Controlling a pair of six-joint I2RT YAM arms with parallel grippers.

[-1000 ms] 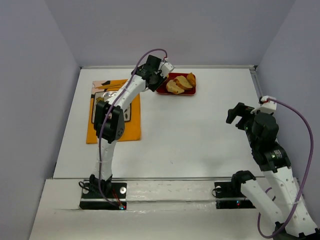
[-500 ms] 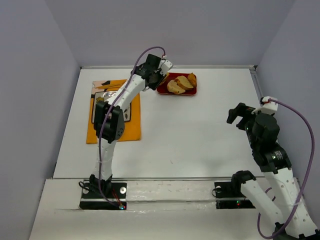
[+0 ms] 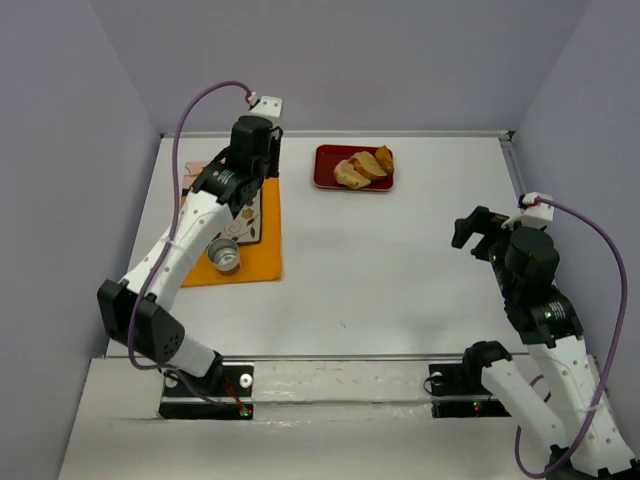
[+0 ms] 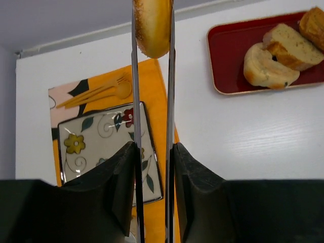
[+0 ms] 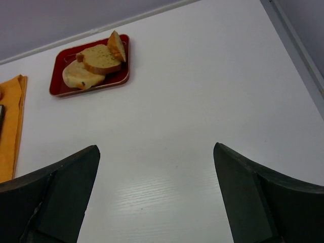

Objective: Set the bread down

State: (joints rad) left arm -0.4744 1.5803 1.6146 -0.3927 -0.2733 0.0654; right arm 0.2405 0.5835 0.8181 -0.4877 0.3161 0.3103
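The flowered plate point(image 3: 251, 215) is empty. Next, my left gripper should move back and down, toward the left in the top view, over the flowered plate to let go of the bread.
My left gripper point(image 4: 153, 152) is shut on a pair of metal tongs point(image 4: 135, 101). The tongs pinch a round bread roll point(image 4: 152, 25) at their tips, in the air above the orange mat point(image 4: 159, 96) and the right edge of the flowered plate point(image 4: 96, 152). In the top view the left gripper point(image 3: 243, 178) hangs over the mat point(image 3: 255, 262) and the plate point(image 3: 251, 215). The red tray point(image 3: 325, 165) holds several more bread pieces point(image 3: 360, 168). My right gripper point(image 3: 470, 228) is open and empty at the right, also seen in its wrist view point(image 5: 157, 192).
A small metal cup point(image 3: 223, 256) stands on the mat near the plate. A wooden fork and spoon point(image 4: 101, 91) lie on the mat behind the plate. The tray and bread also show in the right wrist view point(image 5: 91, 66). Walls close in the table.
My left arm has swung left from the red tray to above the mat and plate, carrying the roll in the tongs. The right arm has not moved.
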